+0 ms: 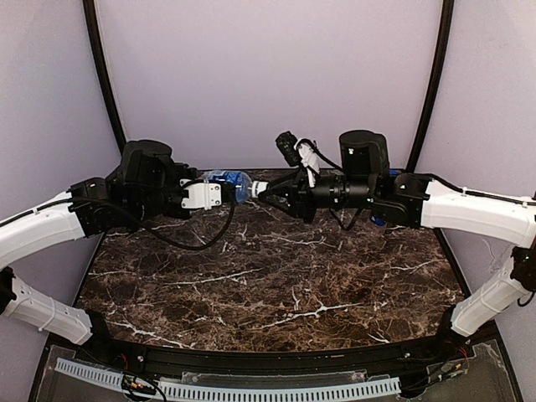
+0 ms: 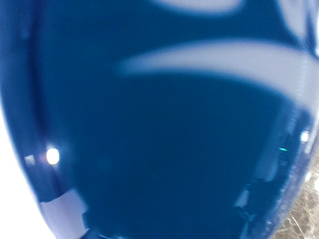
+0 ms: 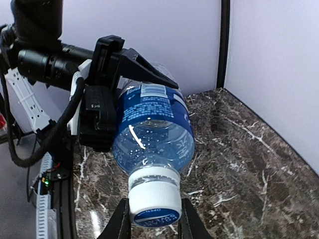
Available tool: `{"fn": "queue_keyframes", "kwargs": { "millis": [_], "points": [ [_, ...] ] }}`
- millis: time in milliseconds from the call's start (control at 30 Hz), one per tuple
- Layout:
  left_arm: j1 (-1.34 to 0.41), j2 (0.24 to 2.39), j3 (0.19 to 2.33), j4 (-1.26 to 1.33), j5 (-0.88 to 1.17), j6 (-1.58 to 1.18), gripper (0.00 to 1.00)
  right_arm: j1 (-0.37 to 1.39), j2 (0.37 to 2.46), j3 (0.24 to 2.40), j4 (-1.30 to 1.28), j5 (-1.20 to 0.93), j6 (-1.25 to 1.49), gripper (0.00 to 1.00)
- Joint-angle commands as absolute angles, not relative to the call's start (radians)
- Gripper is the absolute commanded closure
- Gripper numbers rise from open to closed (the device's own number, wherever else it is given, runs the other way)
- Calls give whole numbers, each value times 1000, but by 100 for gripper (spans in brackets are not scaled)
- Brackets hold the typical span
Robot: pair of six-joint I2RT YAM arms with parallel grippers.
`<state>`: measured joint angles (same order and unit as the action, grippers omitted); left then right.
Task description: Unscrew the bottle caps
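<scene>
My right gripper pulls away from the bottle next, turns downward, lowers to the marble table's middle and releases the cap, since that spot is bare.
A clear bottle with a blue label (image 1: 228,181) is held level above the back of the table. My left gripper (image 1: 211,194) is shut on its body. The label (image 2: 149,139) fills the left wrist view and hides the fingers there. In the right wrist view the bottle (image 3: 152,132) points its white cap (image 3: 154,194) at the camera. My right gripper (image 3: 154,221) is shut on that cap, one finger on each side. From above, the right gripper (image 1: 261,193) meets the cap (image 1: 253,191). Another bottle is mostly hidden under the right arm.
The dark marble table (image 1: 276,285) is bounded by lilac walls and two black frame poles (image 1: 105,75). A black cable (image 1: 197,241) loops down from the left arm. A small blue part of the other bottle (image 1: 378,220) shows under the right arm.
</scene>
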<state>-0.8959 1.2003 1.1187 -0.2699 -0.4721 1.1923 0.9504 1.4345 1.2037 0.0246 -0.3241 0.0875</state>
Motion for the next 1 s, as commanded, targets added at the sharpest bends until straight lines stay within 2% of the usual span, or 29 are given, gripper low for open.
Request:
{"fn": "queue_keyframes", "kwargs": {
  "millis": [0,100,333,533,800,867,967],
  "points": [
    [-902,1204,1202,-565,-334,1096,99,1063,1385,1179,8,-269,-453,100],
    [-902,1216,1229,-669,-283,1063,99,1130,1384,1152,3,-194,-721,100],
    [-901,1232,1278,-870,-180,1032,99,1209,1378,1091,34,27,-1116,100],
    [-902,1235,1282,-875,-176,1028,99,1238,1340,1023,200,107,-1245,100],
    [-901,1220,1251,-837,-221,1038,99,1233,1275,980,193,150,-1147,100],
    [-902,1216,1239,-810,-242,1042,99,1203,1268,988,188,185,-1012,100],
    [-900,1209,1224,-738,-281,1031,99,1071,1318,1097,4,217,-592,100]
  ]
}}
